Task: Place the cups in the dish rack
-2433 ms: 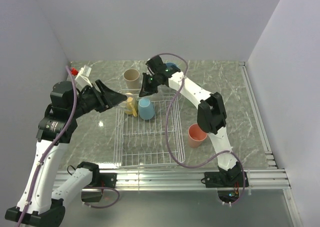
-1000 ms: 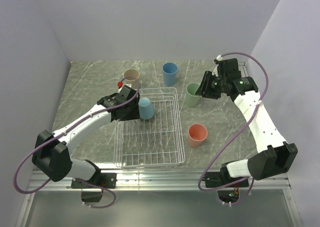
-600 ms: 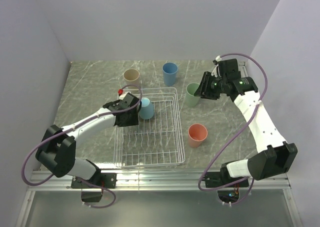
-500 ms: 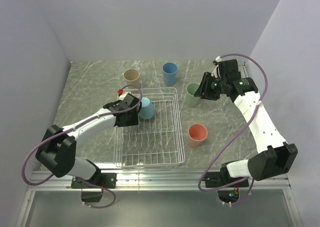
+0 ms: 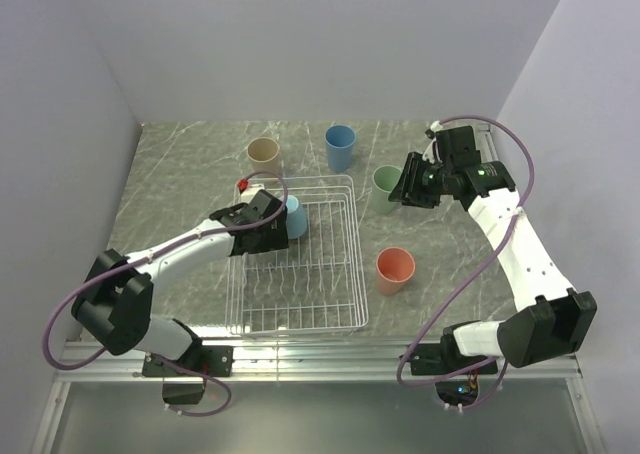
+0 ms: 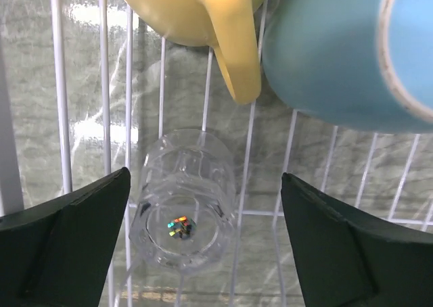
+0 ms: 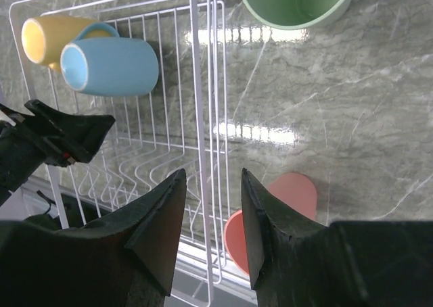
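The green cup (image 5: pixel 386 179) stands with its opening up beyond the robot's open fingers, so the right gripper will next move outward and down onto the side of the green cup's rim away from the rack.
The white wire dish rack (image 5: pixel 352 264) holds a yellow mug (image 6: pixel 196 9) and a light-blue mug (image 5: pixel 294 217) lying in its far-left corner. My left gripper (image 5: pixel 268 232) hangs open just above them, holding nothing; in the left wrist view its fingers (image 6: pixel 61 239) stand wide apart. A beige cup (image 5: pixel 263 155) and a blue cup (image 5: pixel 340 147) stand beyond the rack. To its right are a green cup (image 5: pixel 386 179) and a salmon-pink cup (image 5: pixel 394 270). My right gripper (image 5: pixel 408 190) hovers open beside the green cup (image 7: pixel 298 3), apart from it.
On the rack's wires (image 6: pixel 105 84) a clear round glass (image 6: pixel 183 229) shows below the left gripper. Grey walls close in the marble table (image 5: pixel 190 164) at back and sides. The rack's near half holds only bare tines.
My left gripper has come far down toward the rack and its jaws have spread wider. The right gripper has moved far across to the green cup.
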Robot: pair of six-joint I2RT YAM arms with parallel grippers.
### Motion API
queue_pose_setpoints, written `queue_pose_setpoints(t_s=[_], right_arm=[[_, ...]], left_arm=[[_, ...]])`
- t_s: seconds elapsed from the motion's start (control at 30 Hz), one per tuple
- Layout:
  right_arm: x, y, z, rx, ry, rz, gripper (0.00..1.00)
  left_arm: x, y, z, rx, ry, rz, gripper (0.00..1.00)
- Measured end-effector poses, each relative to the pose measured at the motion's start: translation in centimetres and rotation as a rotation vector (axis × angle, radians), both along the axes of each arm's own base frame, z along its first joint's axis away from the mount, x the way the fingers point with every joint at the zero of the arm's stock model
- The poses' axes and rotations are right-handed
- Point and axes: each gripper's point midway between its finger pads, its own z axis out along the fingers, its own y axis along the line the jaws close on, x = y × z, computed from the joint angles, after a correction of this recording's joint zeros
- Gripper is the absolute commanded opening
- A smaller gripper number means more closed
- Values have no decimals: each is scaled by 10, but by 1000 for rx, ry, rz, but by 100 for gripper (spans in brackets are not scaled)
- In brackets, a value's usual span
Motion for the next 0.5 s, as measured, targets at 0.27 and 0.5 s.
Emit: queue_pose_setpoints(t_s=[0.27, 0.5], right_arm=[[1, 0, 0, -1, -4, -1, 46], [5, -5, -4, -25, -1, -22, 47]], left_arm=[[-4, 2, 18, -24, -28, 12, 99], [-3, 9, 70, -51, -101, 37, 99]])
